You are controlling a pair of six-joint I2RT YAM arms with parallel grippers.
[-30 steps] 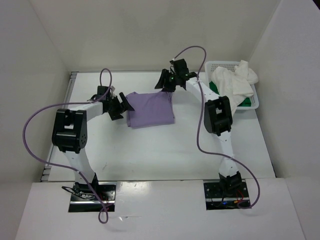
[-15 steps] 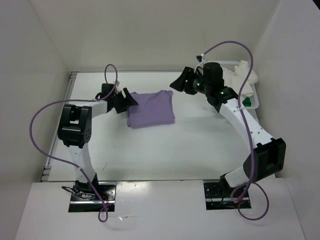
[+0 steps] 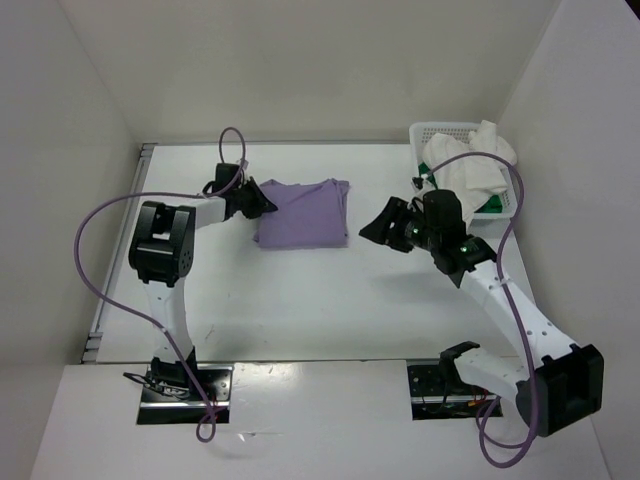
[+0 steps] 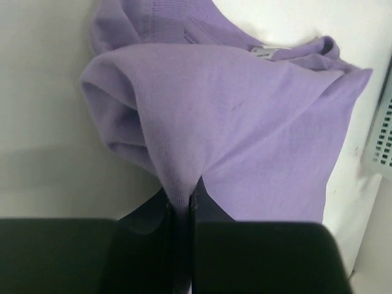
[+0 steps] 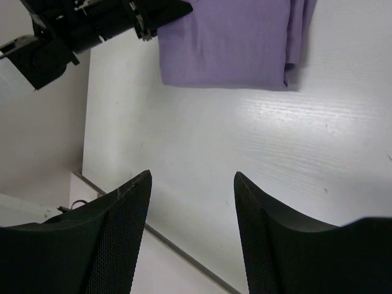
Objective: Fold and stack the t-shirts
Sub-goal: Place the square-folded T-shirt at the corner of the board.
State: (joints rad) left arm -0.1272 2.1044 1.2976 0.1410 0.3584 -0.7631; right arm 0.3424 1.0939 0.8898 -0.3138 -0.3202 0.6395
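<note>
The t-shirt should be folded and the far corner of the table empty, so the robot's left gripper should next pull the t-shirt there, to the left in the top view, and let go.
The lavender t-shirt (image 3: 300, 213) lies folded on the white table, left of centre. My left gripper (image 3: 262, 203) is at its left edge, shut on a pinched-up ridge of the purple cloth (image 4: 245, 110); the fabric runs down between the closed fingers (image 4: 180, 205). My right gripper (image 3: 385, 228) hangs open to the right of that shirt, apart from it, with nothing between its mesh-faced fingers (image 5: 193, 180); the purple shirt (image 5: 226, 43) shows ahead of it. The white t-shirt (image 3: 470, 165) is heaped in the basket, with the green t-shirt (image 3: 492, 207) peeking out beneath it.
The white perforated basket (image 3: 440, 130) stands at the back right corner, against the right wall. Walls close in the table on the left, back and right. The left arm's wrist (image 5: 92, 24) shows in the right wrist view. Purple cables loop off both arms.
My left gripper moved onto the shirt's left edge and closed on the cloth. My right arm swung away from the shirt's far right corner, down and to the right, staying open.
</note>
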